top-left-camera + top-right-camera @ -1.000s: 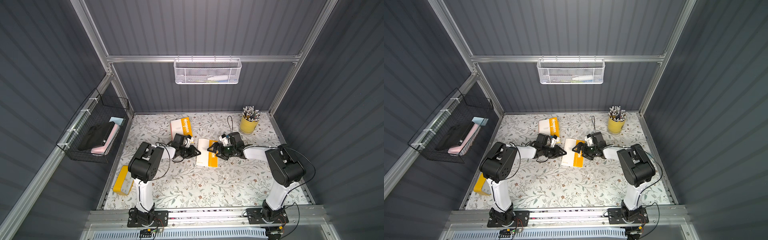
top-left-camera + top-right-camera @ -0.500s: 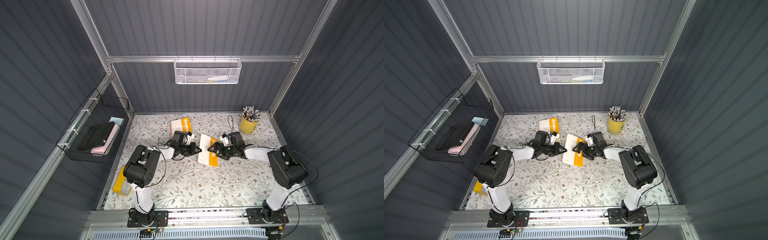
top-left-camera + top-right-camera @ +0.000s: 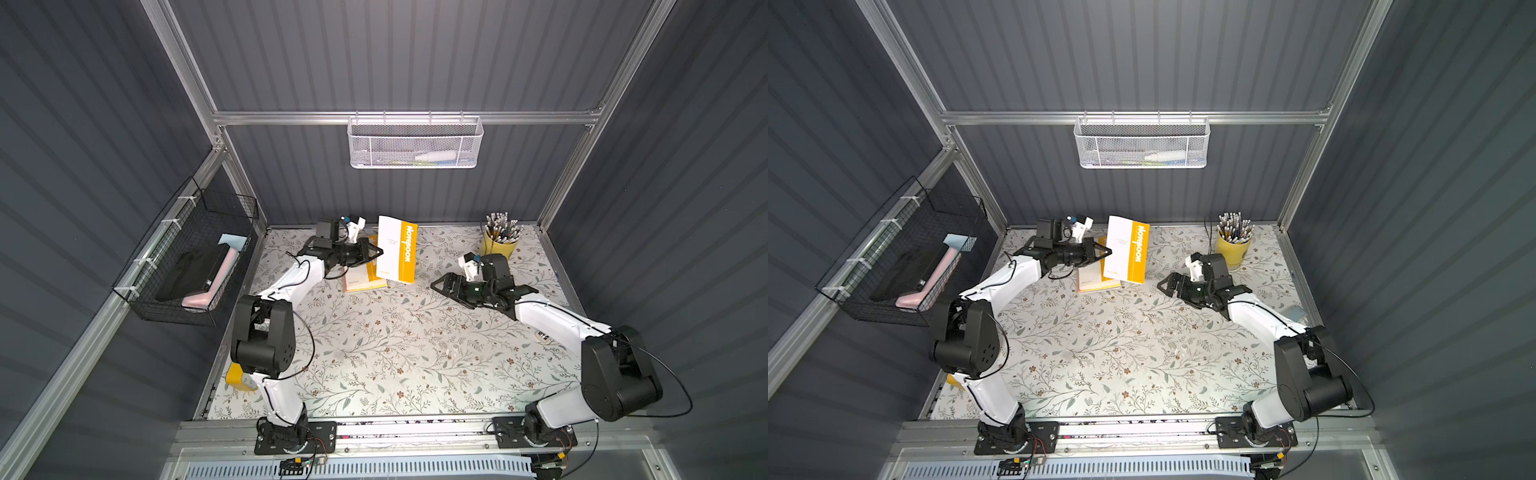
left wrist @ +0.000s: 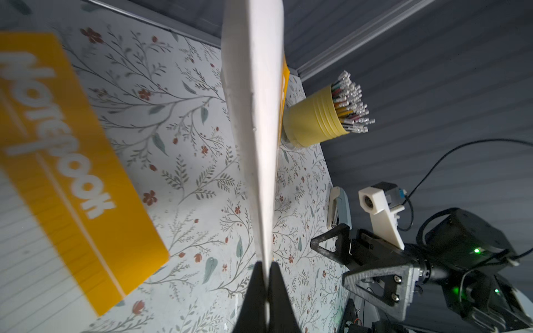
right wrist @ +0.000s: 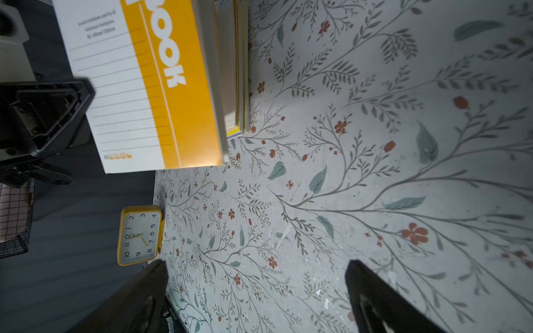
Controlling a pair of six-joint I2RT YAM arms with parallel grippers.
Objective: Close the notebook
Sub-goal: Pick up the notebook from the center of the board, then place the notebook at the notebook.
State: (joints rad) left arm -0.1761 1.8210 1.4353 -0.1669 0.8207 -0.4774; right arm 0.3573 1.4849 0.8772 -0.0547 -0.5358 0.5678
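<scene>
I should next swing my left gripper down toward the black wire basket and let go of the held notebook on top of the other notebook [image 3: 362, 280], because it is still up in the air and too far to the right of that one.
A stack of closed notebooks lies near the back of the table, flat on the floral surface. A white and yellow notebook is held nearly upright in the air, to the right of the stack. My left gripper [image 3: 376, 252] is shut on the held notebook's edge [image 4: 253, 115], with both black jaws pinched on the thin notebook in the left wrist view [image 4: 266, 271]. My right gripper [image 3: 441, 286] hovers to the right of the notebooks, open and holding nothing. The right wrist view shows its fingers wide apart over bare table [image 5: 256, 268], with the held notebook ahead.
A yellow cup of pencils [image 3: 498, 245] stands at the back right. A yellow clock [image 5: 140, 235] sits at the table's left front edge. A small digital clock stands near the right wall. A black wire basket [image 3: 191, 266] hangs on the left wall and a white mesh basket [image 3: 415, 143] on the back wall.
The left gripper has shut on the held notebook and swung it up and leftward until it stands nearly upright. The right gripper has drawn back to the right, away from the held notebook.
</scene>
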